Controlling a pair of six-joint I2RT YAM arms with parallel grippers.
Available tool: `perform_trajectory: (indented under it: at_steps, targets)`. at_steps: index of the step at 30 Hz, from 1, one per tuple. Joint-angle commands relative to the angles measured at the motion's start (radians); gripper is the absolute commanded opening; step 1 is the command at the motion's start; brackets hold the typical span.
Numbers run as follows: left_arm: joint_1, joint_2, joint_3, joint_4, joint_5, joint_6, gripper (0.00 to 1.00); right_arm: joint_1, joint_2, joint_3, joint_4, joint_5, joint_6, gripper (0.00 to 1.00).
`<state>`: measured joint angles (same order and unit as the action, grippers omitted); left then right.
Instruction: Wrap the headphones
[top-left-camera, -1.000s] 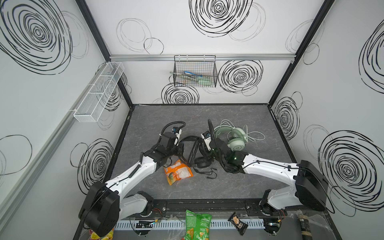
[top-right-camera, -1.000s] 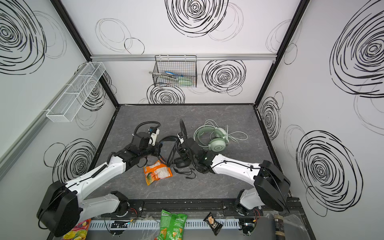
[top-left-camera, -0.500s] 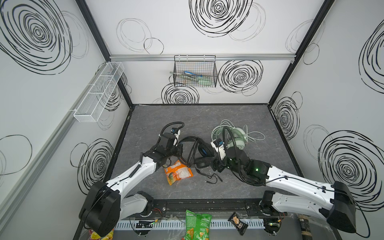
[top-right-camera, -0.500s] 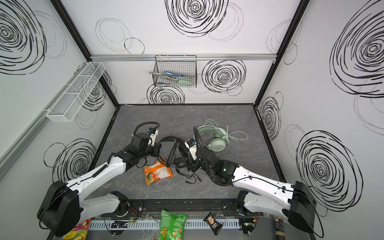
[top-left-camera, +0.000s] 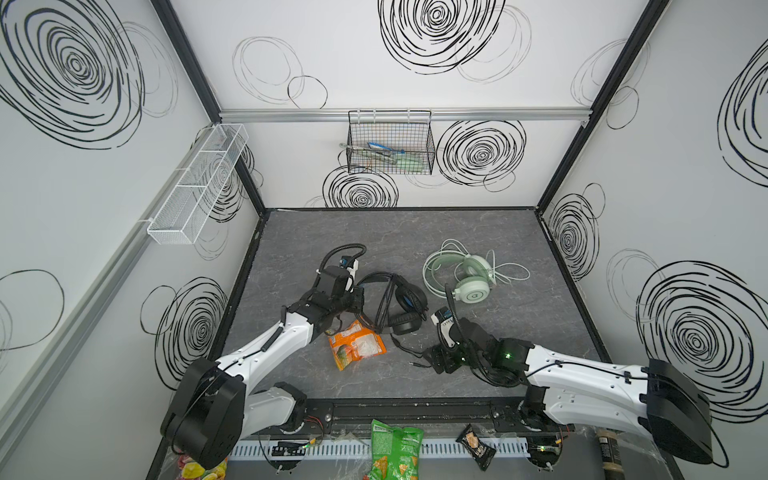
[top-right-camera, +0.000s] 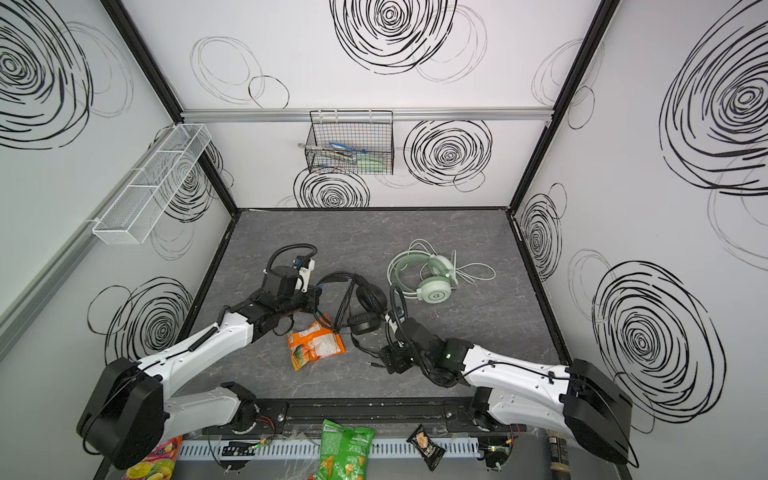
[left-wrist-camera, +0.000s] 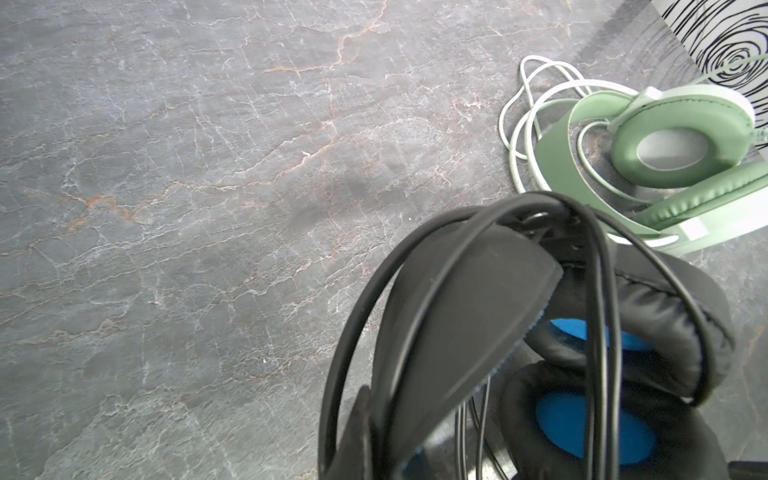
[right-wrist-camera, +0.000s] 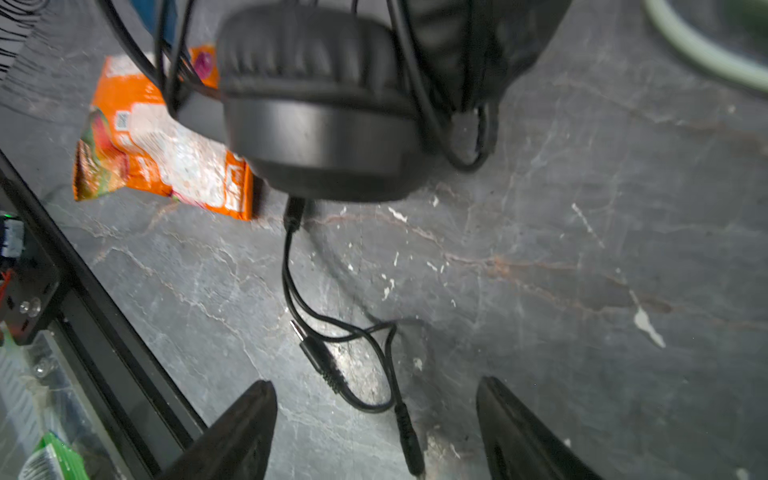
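The right gripper should next move down and close on the piece of black cable (right-wrist-camera: 397, 394) beside the plug, because the piece of cable is below the gripper, between the open fingers.
The black headphones (top-left-camera: 401, 301) (top-right-camera: 362, 305) with blue inner earcups (left-wrist-camera: 594, 428) stand propped on the table's middle, thin black cable looped over the headband. My left gripper (top-left-camera: 356, 296) (left-wrist-camera: 376, 449) is shut on that headband from the left. The cable's loose end with two plugs (right-wrist-camera: 320, 357) lies on the table toward the front. My right gripper (top-left-camera: 432, 362) (top-right-camera: 384, 362) (right-wrist-camera: 374, 388) hovers open over it, and one plug lies between its fingers untouched. The mint-green headphones (top-left-camera: 469, 282) (top-right-camera: 434, 284) (left-wrist-camera: 665, 153) lie at the back right with their whitish cable loose.
An orange snack pack (top-left-camera: 357, 345) (right-wrist-camera: 162, 153) lies just left of the black earcups, below the left gripper. The black front rail (top-left-camera: 415, 409) runs close to the right gripper. A wire basket (top-left-camera: 390, 149) hangs on the back wall and a white mesh shelf (top-left-camera: 199, 183) on the left wall.
My right gripper has drawn back from the black headphones toward the table's front and opened wider. The left gripper has kept its hold and barely moved.
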<state>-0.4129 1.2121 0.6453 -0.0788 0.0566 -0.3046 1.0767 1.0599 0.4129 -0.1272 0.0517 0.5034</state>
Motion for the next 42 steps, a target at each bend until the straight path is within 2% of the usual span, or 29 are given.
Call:
perform_trajectory:
  at_steps: [1, 8, 17, 20, 24, 34, 36, 42]
  targets:
    - [0.013, -0.015, -0.002, 0.104, 0.035, -0.033, 0.00, 0.018, 0.033, -0.035, 0.054, -0.016, 0.068, 0.80]
    - [0.016, -0.008, -0.009, 0.116, 0.057, -0.043, 0.00, 0.022, 0.182, 0.009, 0.053, 0.029, 0.062, 0.75]
    - [0.023, -0.009, -0.014, 0.120, 0.060, -0.050, 0.00, 0.053, 0.305, 0.048, 0.087, 0.040, 0.040, 0.48]
    - [0.025, -0.006, -0.015, 0.121, 0.056, -0.050, 0.00, 0.071, 0.292, 0.044, 0.074, 0.051, 0.047, 0.39]
    - [0.027, -0.002, -0.015, 0.119, 0.053, -0.052, 0.00, 0.098, 0.268, 0.046, 0.039, 0.073, 0.064, 0.36]
    - [0.028, -0.004, -0.016, 0.114, 0.043, -0.050, 0.00, 0.153, 0.163, 0.087, -0.078, 0.167, 0.065, 0.03]
    - [0.027, -0.003, -0.016, 0.114, 0.042, -0.051, 0.00, 0.182, 0.122, 0.117, -0.121, 0.193, 0.052, 0.00]
    - [0.029, 0.000, -0.018, 0.115, 0.038, -0.054, 0.00, 0.332, 0.052, 0.260, -0.224, 0.249, -0.062, 0.00]
